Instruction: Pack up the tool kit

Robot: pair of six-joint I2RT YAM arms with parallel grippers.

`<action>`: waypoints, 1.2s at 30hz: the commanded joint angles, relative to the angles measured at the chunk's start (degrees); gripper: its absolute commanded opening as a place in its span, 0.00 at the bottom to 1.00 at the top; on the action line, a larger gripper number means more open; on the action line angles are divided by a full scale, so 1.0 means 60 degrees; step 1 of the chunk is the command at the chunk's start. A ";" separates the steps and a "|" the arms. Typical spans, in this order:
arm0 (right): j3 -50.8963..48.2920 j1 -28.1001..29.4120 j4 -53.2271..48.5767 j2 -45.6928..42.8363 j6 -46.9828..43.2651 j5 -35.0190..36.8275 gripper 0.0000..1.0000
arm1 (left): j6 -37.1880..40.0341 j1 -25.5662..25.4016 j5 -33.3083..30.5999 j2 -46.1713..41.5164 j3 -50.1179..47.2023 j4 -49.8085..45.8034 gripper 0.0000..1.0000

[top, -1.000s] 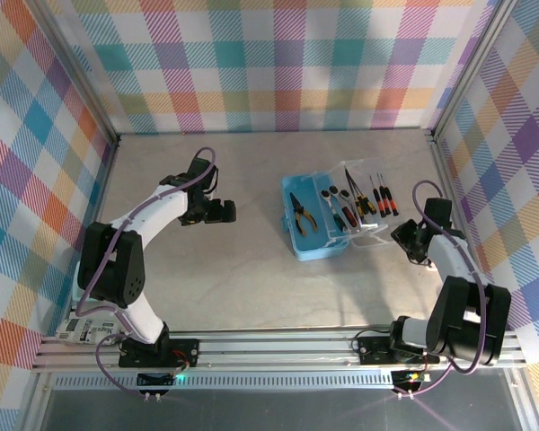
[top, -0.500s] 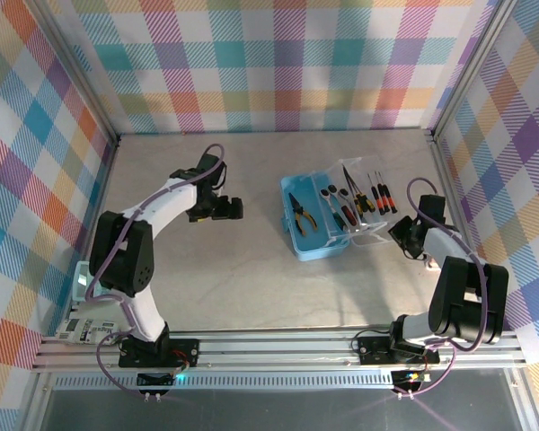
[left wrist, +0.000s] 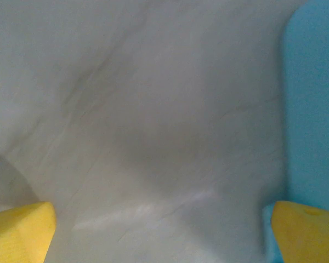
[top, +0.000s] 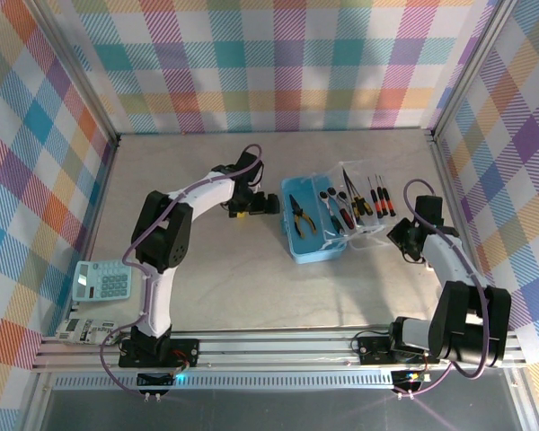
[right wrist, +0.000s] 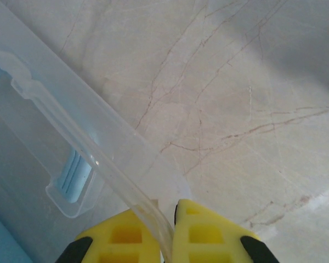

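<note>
The light-blue box (top: 313, 241) is open and the clear lid (top: 366, 224) is folded out, so my right gripper needs to raise the lid's rim, swing it over the box and let go.
The tool kit's light-blue box (top: 313, 241) lies open on the table, and its clear lid (top: 366, 224) is folded out to the right. Pliers (top: 301, 214) lie in the box. Small screwdrivers (top: 377, 195) rest on the lid side. My left gripper (top: 266, 206) hovers open just left of the box. In the left wrist view its yellow fingertips (left wrist: 19, 233) stand wide apart, with the blue box wall (left wrist: 315, 98) at the right. My right gripper (right wrist: 170, 235) is shut on the clear lid's rim (right wrist: 98, 159), at the lid's near right corner (top: 397, 235).
A light-blue calculator (top: 103, 283) lies near the left arm's base, with a printed card (top: 81, 330) below it at the front rail. Plaid walls enclose the table on three sides. Bare marbled tabletop (top: 251, 287) stretches in front of the box.
My left arm has swung right, from mid-table up to the box's left side, and the calculator has come into view. My right gripper has closed on the lid's rim.
</note>
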 commanded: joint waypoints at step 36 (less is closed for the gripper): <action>0.3865 0.7470 -0.3299 -0.0762 -0.0156 0.4803 0.00 | -0.0524 -0.0626 0.0831 0.0482 0.0593 0.1000 1.00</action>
